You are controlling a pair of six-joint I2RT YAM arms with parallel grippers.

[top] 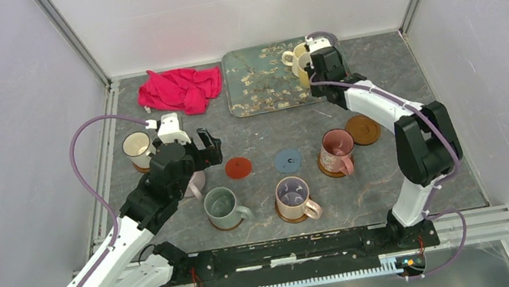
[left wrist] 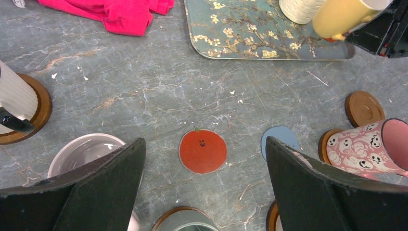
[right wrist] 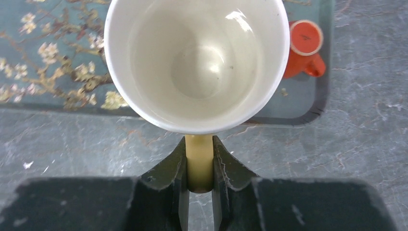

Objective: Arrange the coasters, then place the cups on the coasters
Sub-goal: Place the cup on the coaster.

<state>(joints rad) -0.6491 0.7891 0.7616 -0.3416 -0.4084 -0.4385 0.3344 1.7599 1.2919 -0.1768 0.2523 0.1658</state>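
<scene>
Next, my right gripper moves down, back and left in the top view to release the yellow cup, since the bare red coaster point(top: 238, 167) lies that way below it.
My right gripper point(right wrist: 198, 163) is shut on the handle of a yellow cup point(right wrist: 197, 62) with a white inside, held over the near right corner of the teal tray point(right wrist: 48, 72). A tiny orange cup point(right wrist: 304, 48) and a cream cup point(top: 294, 55) stand on that tray. My left gripper point(left wrist: 204, 144) hangs open and empty above the red coaster point(left wrist: 202, 151), next to the blue coaster point(left wrist: 281, 139). A bare amber coaster point(left wrist: 363, 108) lies to the right. The cream ribbed cup point(left wrist: 14, 101), grey-green cup point(top: 223, 206), mauve cup point(top: 293, 197) and pink skull-print cup point(left wrist: 370, 149) each sit on brown coasters.
A bright red cloth point(top: 179, 88) lies crumpled at the back left beside the tray. Another pale mauve cup point(left wrist: 86, 149) stands under my left arm. Metal frame posts and white walls close in the table's back and sides.
</scene>
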